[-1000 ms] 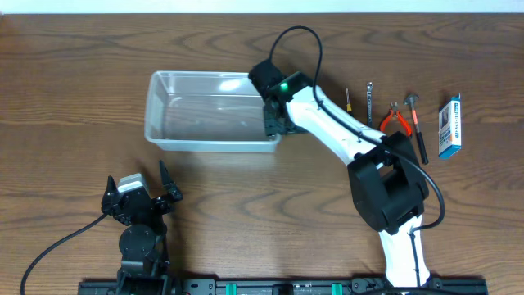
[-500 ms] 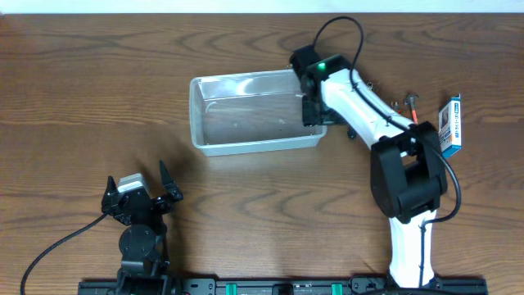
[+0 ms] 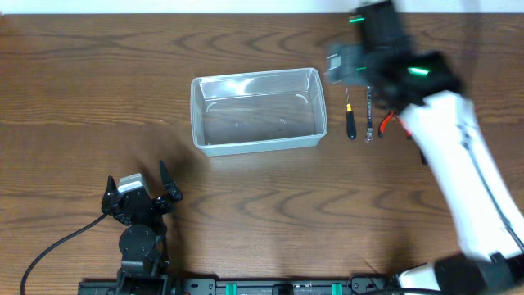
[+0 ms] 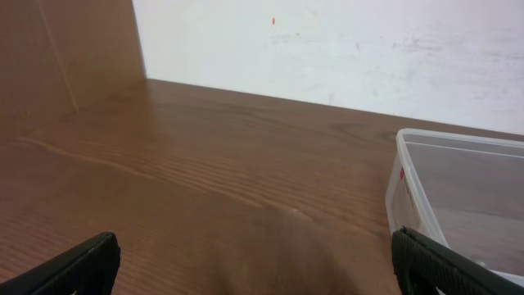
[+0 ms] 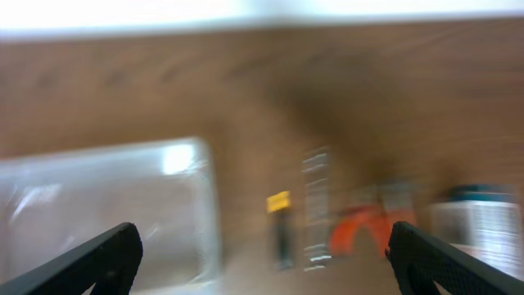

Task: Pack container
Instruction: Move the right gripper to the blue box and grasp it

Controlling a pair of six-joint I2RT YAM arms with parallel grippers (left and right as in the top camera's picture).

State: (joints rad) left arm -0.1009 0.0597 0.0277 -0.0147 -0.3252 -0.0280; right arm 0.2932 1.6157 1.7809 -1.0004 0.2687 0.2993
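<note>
The right gripper will move past the pliers next and lower onto the blue-and-white box [image 5: 481, 220], which lies below the gripper and to its right in the wrist view.
The clear plastic container [image 3: 197, 115] stands empty at the table's middle, a long side toward me. It also shows in the left wrist view [image 4: 407, 192] and, blurred, in the right wrist view [image 5: 98, 205]. My right gripper [image 3: 345, 67] is open and empty, raised above the table just right of the container, over the hand tools; its fingers frame the right wrist view [image 5: 262, 258]. My left gripper [image 3: 139, 193] is open and empty, low near the front left, its fingers at the bottom corners of the left wrist view [image 4: 258, 266].
Right of the container lie a small screwdriver [image 3: 350, 123] with a yellow band, a slim metal wrench [image 3: 370, 115] and orange-handled pliers [image 3: 388, 123]. In the blurred right wrist view a blue-and-white box [image 5: 483, 221] shows at the far right.
The right gripper dragged the container to the right by its right end, then let go and rose away to the right. The container now rests still. The left arm has not moved.
</note>
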